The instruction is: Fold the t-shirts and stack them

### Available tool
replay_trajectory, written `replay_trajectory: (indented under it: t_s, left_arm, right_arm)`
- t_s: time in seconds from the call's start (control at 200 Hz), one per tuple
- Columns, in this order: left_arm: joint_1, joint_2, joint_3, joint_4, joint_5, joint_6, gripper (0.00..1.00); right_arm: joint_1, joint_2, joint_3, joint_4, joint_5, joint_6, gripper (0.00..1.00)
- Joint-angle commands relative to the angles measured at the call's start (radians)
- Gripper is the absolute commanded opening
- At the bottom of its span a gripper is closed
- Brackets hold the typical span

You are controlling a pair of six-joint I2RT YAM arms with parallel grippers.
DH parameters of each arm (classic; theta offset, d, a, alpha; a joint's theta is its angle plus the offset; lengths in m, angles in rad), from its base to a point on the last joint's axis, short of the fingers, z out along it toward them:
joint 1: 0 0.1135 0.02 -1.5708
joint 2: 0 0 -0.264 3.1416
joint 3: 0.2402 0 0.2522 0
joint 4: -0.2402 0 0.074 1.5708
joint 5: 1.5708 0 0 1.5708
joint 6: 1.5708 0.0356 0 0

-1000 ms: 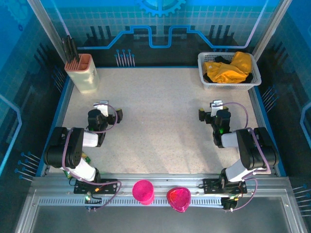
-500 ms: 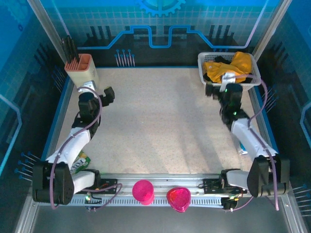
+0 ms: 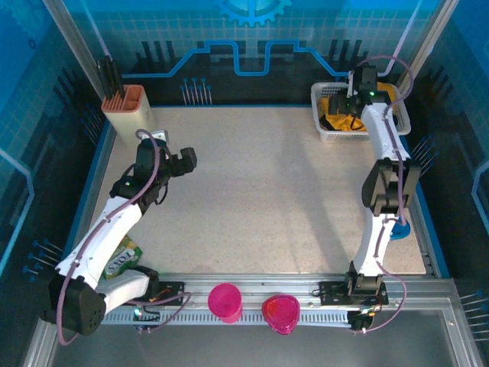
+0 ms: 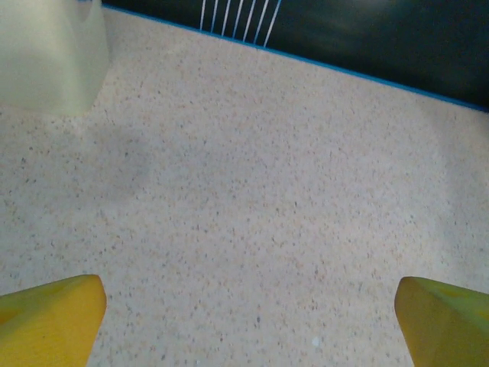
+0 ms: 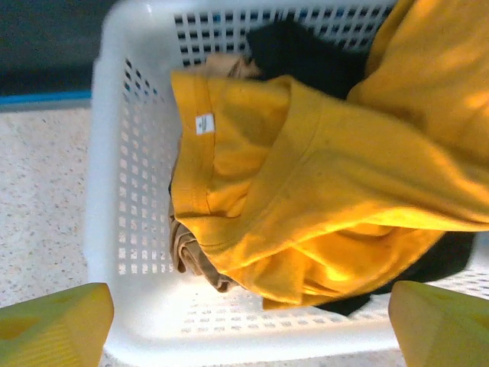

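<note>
I should lower my right gripper into the basket next and close it on the folds heaped over the black garment (image 5: 306, 53), because the orange-yellow t-shirt lies below.
A crumpled orange-yellow t-shirt (image 5: 328, 199) lies in a white mesh basket (image 5: 130, 191) at the table's back right, heaped over a black garment (image 5: 306, 53). My right gripper (image 5: 252, 321) hovers open above the basket's near wall, its yellow fingertips (image 5: 53, 321) wide apart and touching no fabric. From above, the right gripper (image 3: 350, 101) sits over the basket (image 3: 359, 137) on a fully stretched arm. My left gripper (image 3: 186, 160) is open over bare tabletop at the left. In its wrist view the left gripper (image 4: 252, 321) has nothing between its fingertips (image 4: 447, 325).
A cream and orange utensil holder (image 3: 130, 115) stands at the back left, its side also in the left wrist view (image 4: 46, 53). A green snack packet (image 3: 122, 258) lies by the left arm's base. A pink cup (image 3: 225, 300) and pink bowl (image 3: 280, 312) sit on the front rail.
Both arms unfolded from near their bases. The right arm stretched to the back right and now hangs over the basket. The left gripper went to the back left, then swung slightly right.
</note>
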Motion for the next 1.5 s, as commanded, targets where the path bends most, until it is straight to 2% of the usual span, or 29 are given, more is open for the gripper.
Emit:
replay_trajectory:
  t_s: [0.0,0.16,0.345,0.455,0.56,0.611,0.791,0.986,1.191,1.261,1.496]
  left_arm:
    - [-0.042,-0.026,0.053,-0.145,-0.013,-0.031,0.97]
    - [-0.107,-0.039,0.057,-0.204,-0.022,-0.026,0.96]
    - [-0.152,-0.081,0.023,-0.236,-0.035,-0.027,0.95]
    - [-0.165,-0.109,0.010,-0.258,-0.044,-0.017,0.95]
    - [-0.172,-0.127,0.019,-0.304,-0.075,-0.001,0.93]
    - [-0.174,-0.136,0.024,-0.323,-0.093,-0.003,0.92]
    - [-0.177,-0.146,0.037,-0.362,-0.167,-0.050,0.91]
    - [-0.177,-0.101,0.048,-0.350,-0.175,-0.074,0.91]
    - [-0.180,-0.085,0.048,-0.329,-0.170,-0.072,0.91]
    - [-0.181,-0.095,0.034,-0.310,-0.159,-0.083,0.86]
    - [-0.184,-0.120,0.043,-0.311,-0.157,-0.103,0.85]
  right_arm:
    - [-0.022,0.110,0.183,-0.194,-0.033,0.026,0.91]
    - [-0.028,0.262,0.338,-0.261,-0.031,0.045,0.87]
    - [-0.052,0.314,0.335,-0.235,-0.062,0.099,0.80]
    - [-0.069,0.330,0.334,-0.212,-0.102,0.145,0.70]
    - [-0.080,0.329,0.334,-0.182,-0.129,0.188,0.55]
    - [-0.082,0.319,0.329,-0.162,-0.145,0.200,0.41]
    - [-0.082,0.231,0.285,-0.088,-0.196,0.235,0.00]
    - [-0.070,0.007,0.157,0.010,-0.237,0.220,0.00]
    - [-0.040,-0.301,0.010,0.097,-0.280,0.184,0.00]
    - [-0.032,-0.364,0.009,0.097,-0.300,0.182,0.00]
    - [0.039,-0.503,0.091,0.033,-0.498,0.191,0.00]
